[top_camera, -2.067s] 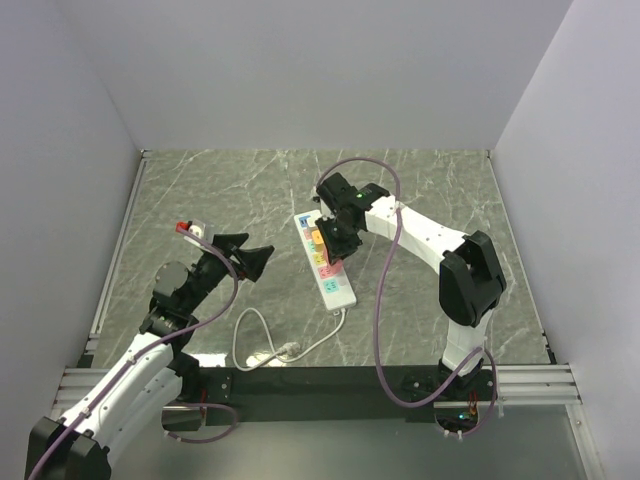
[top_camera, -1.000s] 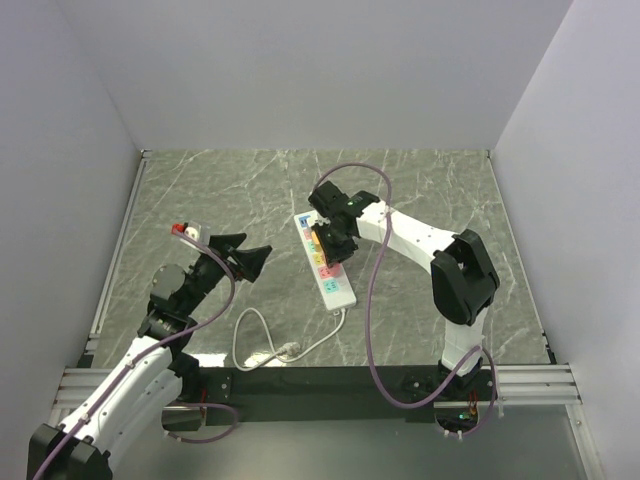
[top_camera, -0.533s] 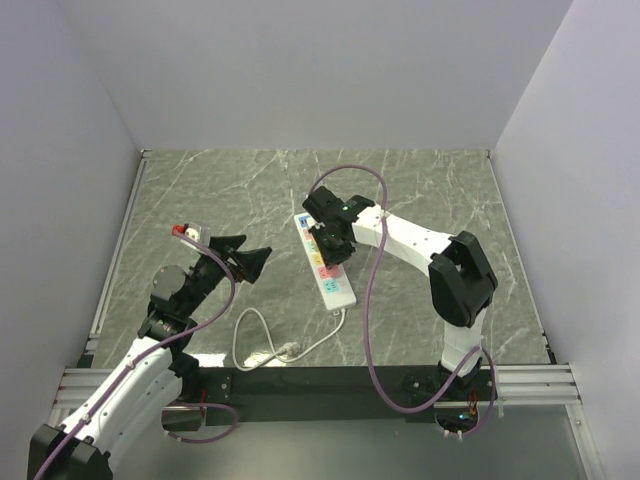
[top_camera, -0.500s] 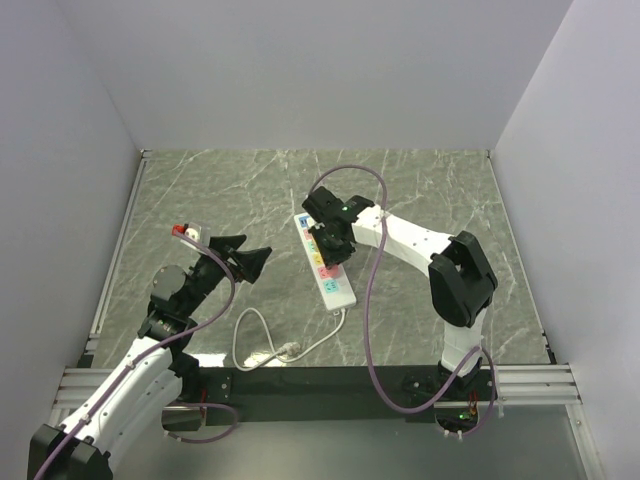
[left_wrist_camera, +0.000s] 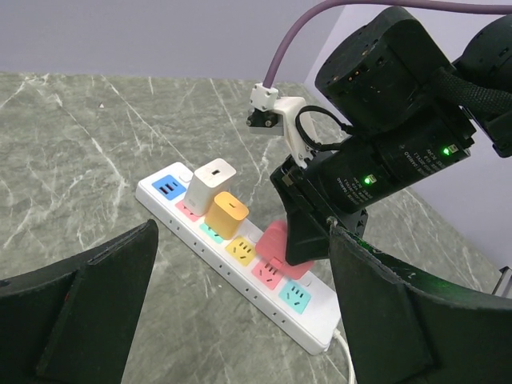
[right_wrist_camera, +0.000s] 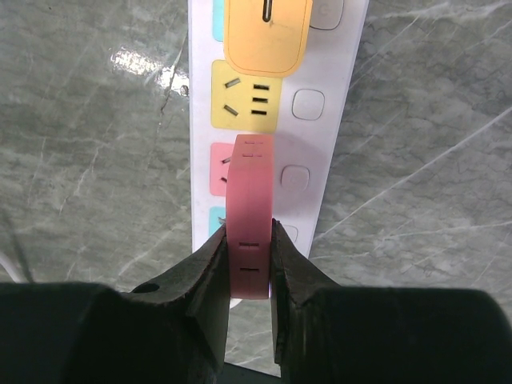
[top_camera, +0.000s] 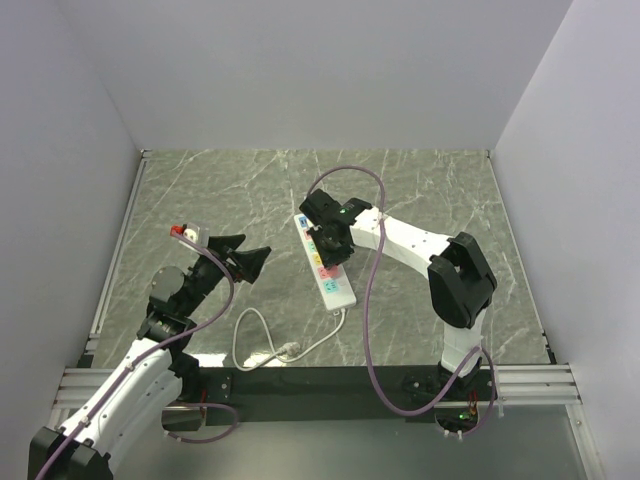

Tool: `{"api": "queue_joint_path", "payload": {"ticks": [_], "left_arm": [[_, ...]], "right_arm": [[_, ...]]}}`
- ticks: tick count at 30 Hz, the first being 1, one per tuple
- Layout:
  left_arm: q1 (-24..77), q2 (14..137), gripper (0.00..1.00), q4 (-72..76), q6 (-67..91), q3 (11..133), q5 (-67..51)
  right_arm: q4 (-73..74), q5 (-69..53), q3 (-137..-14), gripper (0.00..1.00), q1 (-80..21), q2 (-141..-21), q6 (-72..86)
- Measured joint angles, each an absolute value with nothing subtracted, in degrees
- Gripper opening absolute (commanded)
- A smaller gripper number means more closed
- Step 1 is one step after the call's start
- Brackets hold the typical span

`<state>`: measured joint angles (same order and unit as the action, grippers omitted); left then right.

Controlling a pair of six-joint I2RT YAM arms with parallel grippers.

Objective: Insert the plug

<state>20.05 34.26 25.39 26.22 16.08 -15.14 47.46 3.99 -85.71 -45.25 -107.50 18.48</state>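
My right gripper will next push the pink plug down and to the left in the top view and release, because the pink socket (top_camera: 324, 272) (right_wrist_camera: 220, 170) is below it there.
A white power strip (top_camera: 335, 283) with coloured sockets lies in the middle of the table; it also shows in the left wrist view (left_wrist_camera: 328, 324) and the right wrist view (right_wrist_camera: 352, 96). A white plug (left_wrist_camera: 210, 180) and an orange plug (left_wrist_camera: 226, 214) sit in its far sockets. My right gripper (right_wrist_camera: 250, 268) is shut on a pink plug (right_wrist_camera: 250, 204) and holds it just above the pink socket (left_wrist_camera: 267, 270). In the top view my right gripper (top_camera: 328, 243) is over the strip. My left gripper (top_camera: 250, 256) is open and empty, left of the strip.
The strip's white cable (top_camera: 262, 345) loops toward the near edge, ending in a plug (top_camera: 290, 349). A yellow socket (right_wrist_camera: 246, 96) and a teal socket (left_wrist_camera: 298, 298) are free. Grey walls enclose the table on three sides.
My right gripper has come down a little over the strip, with the pink plug in it. The left arm has hardly moved.
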Motion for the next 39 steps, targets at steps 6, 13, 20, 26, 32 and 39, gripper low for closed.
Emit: {"api": "queue_joint_path", "payload": {"ticks": [6,13,20,26,32,39], "left_arm": [[19.9,34.2,0.94,25.4,26.2,16.1,-15.1],[19.9,34.3,0.94,25.4,26.2,16.1,-15.2],[19.9,34.4,0.94,25.4,26.2,16.1,-15.2],[19.9,34.7,0.94,25.4,26.2,16.1,-15.2],[19.8,34.7,0.94,25.4,26.2,16.1,-15.4],[19.8,34.6,0.94,25.4,26.4,16.1,-15.7]], "right_arm": [[46.6,3.9,-84.9,0.00,-45.3,-107.2,18.6],[45.6,3.8,-83.9,0.00,-45.3,-106.6,18.7],[44.5,3.8,-83.0,0.00,-45.3,-106.2,18.9],[44.0,3.6,-82.6,0.00,-45.3,-106.1,18.9],[43.3,3.5,-82.0,0.00,-45.3,-105.9,19.2],[43.0,3.7,-81.7,0.00,-45.5,-105.9,19.3]]}}
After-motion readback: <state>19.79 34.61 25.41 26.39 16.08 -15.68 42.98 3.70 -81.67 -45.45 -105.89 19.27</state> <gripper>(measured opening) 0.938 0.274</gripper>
